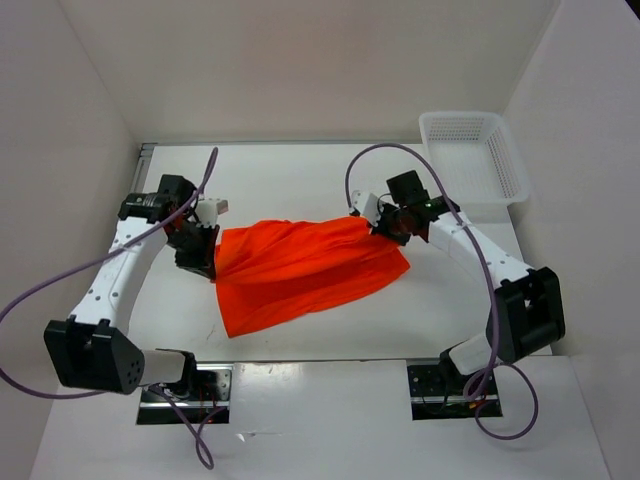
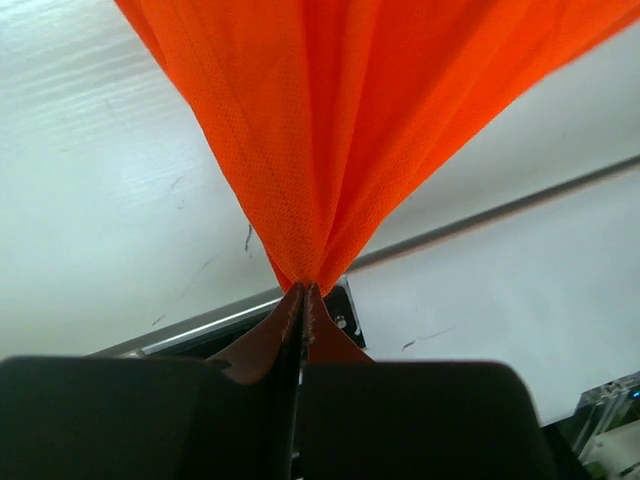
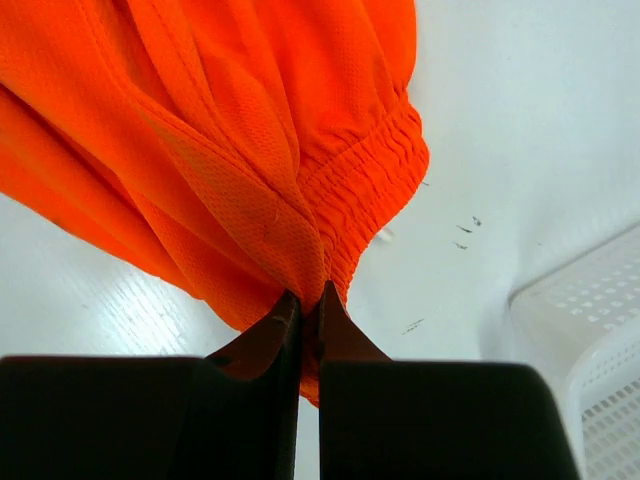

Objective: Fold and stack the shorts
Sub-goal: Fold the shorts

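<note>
The right gripper lowers the pinched waistband back over the draped lower part's end (image 1: 396, 269) next and releases it. That end lies below the waistband and back toward the base.
The bright orange shorts (image 1: 300, 268) hang stretched between my two grippers over the middle of the white table, the lower part draping down onto it. My left gripper (image 1: 210, 250) is shut on the shorts' left edge; in the left wrist view the fabric (image 2: 340, 130) fans out from the pinched tips (image 2: 303, 290). My right gripper (image 1: 385, 222) is shut on the right end; in the right wrist view the elastic waistband (image 3: 365, 185) bunches at the closed tips (image 3: 310, 298). The drawstring is not visible.
A white plastic mesh basket (image 1: 472, 155) stands at the table's far right corner and shows in the right wrist view (image 3: 590, 350). Walls enclose the table on the left, back and right. Arm bases sit at the near edge.
</note>
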Robot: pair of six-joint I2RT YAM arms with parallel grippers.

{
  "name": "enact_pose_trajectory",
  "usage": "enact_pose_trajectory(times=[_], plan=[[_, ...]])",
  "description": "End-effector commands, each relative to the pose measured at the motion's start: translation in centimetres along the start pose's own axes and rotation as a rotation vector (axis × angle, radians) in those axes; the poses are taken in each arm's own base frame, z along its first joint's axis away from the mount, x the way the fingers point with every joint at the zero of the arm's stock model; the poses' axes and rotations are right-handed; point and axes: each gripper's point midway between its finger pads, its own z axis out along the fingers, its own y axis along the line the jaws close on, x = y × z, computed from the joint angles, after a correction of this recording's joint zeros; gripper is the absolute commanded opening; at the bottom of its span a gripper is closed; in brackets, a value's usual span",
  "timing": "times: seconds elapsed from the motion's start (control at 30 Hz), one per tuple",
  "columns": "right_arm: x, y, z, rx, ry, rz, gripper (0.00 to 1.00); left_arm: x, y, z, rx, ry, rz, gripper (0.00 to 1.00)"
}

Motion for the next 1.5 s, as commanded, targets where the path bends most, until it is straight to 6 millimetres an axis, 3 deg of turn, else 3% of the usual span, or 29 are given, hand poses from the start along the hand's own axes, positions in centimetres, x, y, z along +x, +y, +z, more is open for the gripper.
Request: enact_pose_trajectory(times=[0.0,0.2,0.33,0.37,0.43,0.5,0.6,0.63,0.7,0.77,0.83,0.93,0.97,1.0,1.07,1.13,1.3,1.47], plan=[[1.4,1.2,-1.7,-0.025,0.009,-0.068,0.00,2.3,-2.4,-0.8,0.048,0.044,0.065,0.00],[4.8,3.6,-0.5,-0.087,0.075,-0.130,0.00,7.6,-4.0,2.3,0.043,0.237,0.213,0.00],[6.8,4.7,0.9,-0.088,0.111,-0.129,0.01,8.6,-3.4,3.7,0.022,0.298,0.213,0.00],[7.7,5.3,1.2,-0.096,0.133,-0.128,0.08,8.6,-3.3,4.2,0.022,0.307,0.210,0.03],[8.4,5.7,1.2,-0.099,0.149,-0.127,0.44,8.4,-2.7,4.7,-0.006,0.309,0.214,0.12],[8.3,5.5,0.9,-0.083,0.150,-0.129,0.65,9.0,-1.9,5.3,-0.033,0.325,0.214,0.29],[7.0,4.2,-0.4,-0.026,0.101,-0.083,0.66,9.0,-1.8,5.2,-0.042,0.314,0.218,0.34],[5.2,3.2,-1.7,0.000,0.050,-0.074,0.66,8.9,-1.9,4.9,-0.042,0.316,0.218,0.35],[2.4,3.0,-3.4,-0.016,-0.055,-0.048,0.66,9.1,-2.1,4.3,-0.033,0.322,0.215,0.35],[-0.4,1.9,-5.8,0.018,-0.156,-0.030,0.66,8.1,-2.1,4.5,-0.042,0.281,0.226,0.35],[-2.5,2.7,-5.9,0.001,-0.206,-0.047,0.62,5.7,-1.5,5.3,-0.077,0.182,0.235,0.35],[-4.5,3.8,-4.3,-0.026,-0.231,-0.044,0.53,-1.7,0.8,8.1,-0.135,-0.007,0.189,0.40],[-4.4,4.0,-3.0,-0.052,-0.218,-0.030,0.51,-3.4,1.3,8.4,-0.140,-0.038,0.172,0.40],[-4.5,4.0,-2.4,-0.058,-0.214,-0.005,0.49,-6.3,2.2,7.6,-0.152,-0.106,0.141,0.41],[-4.9,3.3,-1.3,-0.033,-0.226,0.012,0.39,-9.2,3.2,8.5,-0.148,-0.140,0.115,0.43],[-3.9,3.9,0.5,-0.045,-0.198,0.037,0.33,-11.4,4.0,9.1,-0.145,-0.180,0.101,0.48],[-0.8,5.2,3.7,-0.046,-0.111,0.093,0.21,-12.0,4.3,11.8,-0.118,-0.143,0.096,0.49],[2.5,6.5,4.9,-0.051,-0.007,0.089,0.19,-11.1,5.0,14.4,-0.099,-0.102,0.079,0.49]])
